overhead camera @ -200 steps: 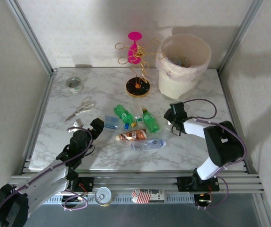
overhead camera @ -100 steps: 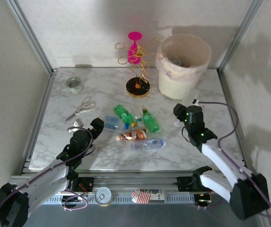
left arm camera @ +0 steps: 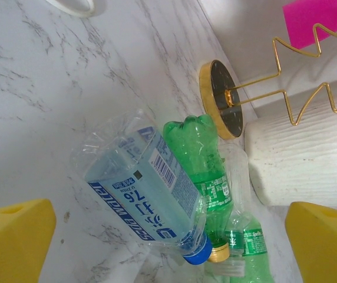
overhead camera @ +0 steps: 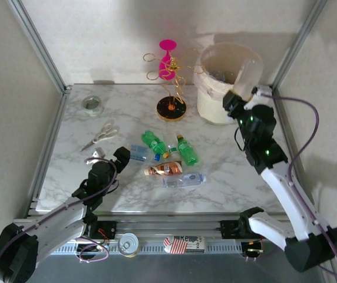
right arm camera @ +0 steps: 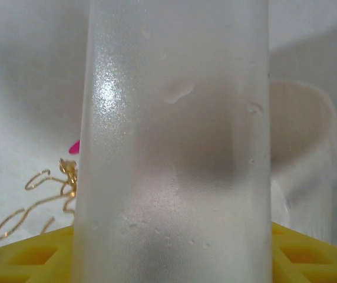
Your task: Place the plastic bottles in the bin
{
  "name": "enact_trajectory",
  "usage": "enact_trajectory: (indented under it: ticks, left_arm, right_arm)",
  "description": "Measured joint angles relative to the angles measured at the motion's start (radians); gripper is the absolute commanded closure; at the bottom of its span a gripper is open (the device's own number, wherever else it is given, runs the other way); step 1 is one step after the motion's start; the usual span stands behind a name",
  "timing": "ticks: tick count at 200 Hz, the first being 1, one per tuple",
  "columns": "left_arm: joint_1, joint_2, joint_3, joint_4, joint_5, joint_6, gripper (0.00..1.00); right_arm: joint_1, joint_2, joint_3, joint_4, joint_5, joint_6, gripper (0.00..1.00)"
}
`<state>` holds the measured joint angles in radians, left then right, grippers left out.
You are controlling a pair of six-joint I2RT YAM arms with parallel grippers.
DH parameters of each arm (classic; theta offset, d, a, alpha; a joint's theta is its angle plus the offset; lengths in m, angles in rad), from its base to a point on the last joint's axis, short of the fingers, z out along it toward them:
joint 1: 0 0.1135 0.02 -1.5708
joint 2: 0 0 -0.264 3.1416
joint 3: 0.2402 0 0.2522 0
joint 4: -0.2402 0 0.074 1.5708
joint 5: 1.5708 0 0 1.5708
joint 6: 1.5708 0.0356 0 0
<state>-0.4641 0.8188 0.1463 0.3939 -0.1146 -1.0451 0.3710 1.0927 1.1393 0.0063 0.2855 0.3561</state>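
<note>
My right gripper moves outward over the bin's opening [overhead camera: 222, 62] [right arm camera: 298, 127] next and releases the frosted bottle, since the gripper still stands short of the bin's near rim.
My right gripper [overhead camera: 241, 97] is shut on a clear frosted bottle [overhead camera: 246, 72], held upright against the near rim of the cream-white bin [overhead camera: 214, 107]. That bottle [right arm camera: 174, 153] spans the right wrist view, with the bin [right arm camera: 313, 141] behind it. My left gripper [overhead camera: 121, 155] stands open at the table's left middle, just short of a blue-labelled clear bottle [left arm camera: 148, 194] lying between its yellow fingers [left arm camera: 12, 236]. Two green bottles [overhead camera: 154, 141] [overhead camera: 187, 151], an orange-brown one [overhead camera: 164, 169] and a clear one [overhead camera: 184, 179] lie mid-table.
A gold wire stand with a pink top [overhead camera: 171, 108] stands just left of the bin. A tape roll [overhead camera: 92, 105] and scissors [overhead camera: 101, 135] lie at the left. A tin can [overhead camera: 128, 243] sits on the front rail. Frame posts flank the table.
The right arm has risen from the table's right middle to the bin's rim, carrying the clear bottle. The left arm and the lying bottles have not moved.
</note>
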Motion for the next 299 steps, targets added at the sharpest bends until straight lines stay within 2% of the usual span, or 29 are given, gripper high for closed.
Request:
enact_trajectory:
  ticks: [46,109,148,165,186,200,249,299]
  left_arm:
    - [0.001,-0.043,0.000,-0.002,0.003,-0.007,0.00]
    - [0.001,-0.114,0.001,-0.038,0.003,-0.006,0.00]
    - [0.001,-0.163,0.000,-0.050,-0.001,-0.025,0.00]
    - [0.001,-0.179,0.000,-0.051,-0.010,-0.030,0.00]
    - [0.001,-0.183,0.000,-0.063,-0.018,-0.029,0.00]
    - [0.001,-0.180,0.001,-0.077,-0.024,-0.029,0.00]
    - [0.001,-0.167,0.001,-0.089,-0.035,-0.058,0.01]
    - [-0.021,-0.168,0.003,-0.108,-0.056,-0.137,0.00]
  right_arm:
    - [-0.027,0.326,0.338,-0.002,-0.027,-0.111,0.57]
    - [-0.181,0.709,0.741,-0.111,-0.127,-0.102,0.55]
    - [-0.203,0.843,0.811,-0.188,-0.164,-0.082,0.52]
    - [-0.203,0.880,0.811,-0.209,-0.184,-0.068,0.42]
    - [-0.203,0.909,0.824,-0.240,-0.201,-0.055,0.23]
    - [-0.203,0.923,0.853,-0.257,-0.212,-0.051,0.02]
    - [-0.203,0.874,0.896,-0.249,-0.274,-0.051,0.01]
    - [-0.182,0.500,0.514,-0.108,-0.288,-0.060,0.01]
